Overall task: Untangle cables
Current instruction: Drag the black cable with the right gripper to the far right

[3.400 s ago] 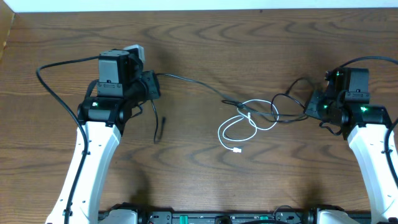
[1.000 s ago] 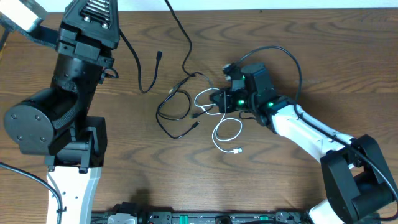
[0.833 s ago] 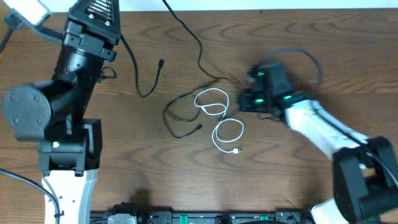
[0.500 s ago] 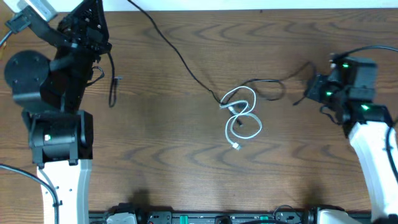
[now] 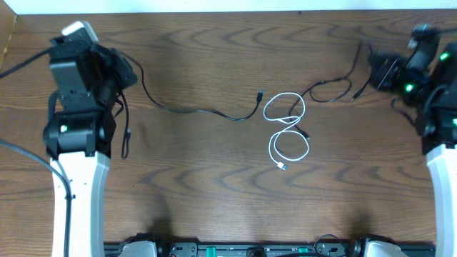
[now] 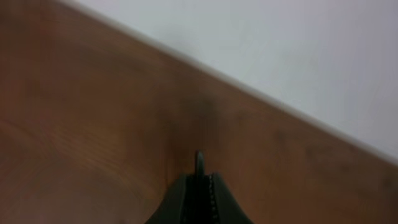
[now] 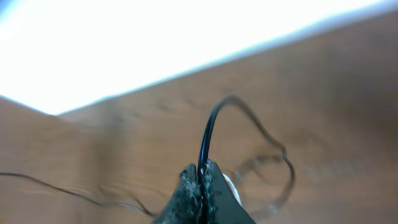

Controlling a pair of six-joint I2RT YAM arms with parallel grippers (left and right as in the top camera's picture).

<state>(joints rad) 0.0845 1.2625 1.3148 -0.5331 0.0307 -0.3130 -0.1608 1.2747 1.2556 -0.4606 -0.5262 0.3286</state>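
Observation:
The right gripper pulls outward over the bare far tabletop next and releases the black cable clear of the white loops it crosses.
The white cable (image 5: pixel 285 130) lies in a figure-eight mid-table, its plug (image 5: pixel 280 167) at the near end. My left gripper (image 5: pixel 127 71) at the far left is shut on a black cable (image 5: pixel 187 111). That cable trails right to a plug (image 5: pixel 259 94) beside the white loops, and a short tail (image 5: pixel 127 139) hangs below the gripper. My right gripper (image 5: pixel 376 71) at the far right is shut on a black cable (image 5: pixel 332 87) that reaches and crosses the white loops. The black strand (image 7: pixel 206 134) rises from the shut right gripper (image 7: pixel 201 171). A dark tip (image 6: pixel 199 159) pokes from the shut left gripper (image 6: pixel 200 179).
The wooden table (image 5: pixel 214 207) ends at a white back edge (image 5: pixel 235 6) close behind both grippers. Thicker black robot leads run along the left arm (image 5: pixel 71 171) and by the right arm (image 5: pixel 443 150).
Both arms have swung apart toward the table's back corners, still shut on black cable. The black cable is drawn out to the left and right, and the white cable has settled into a figure-eight.

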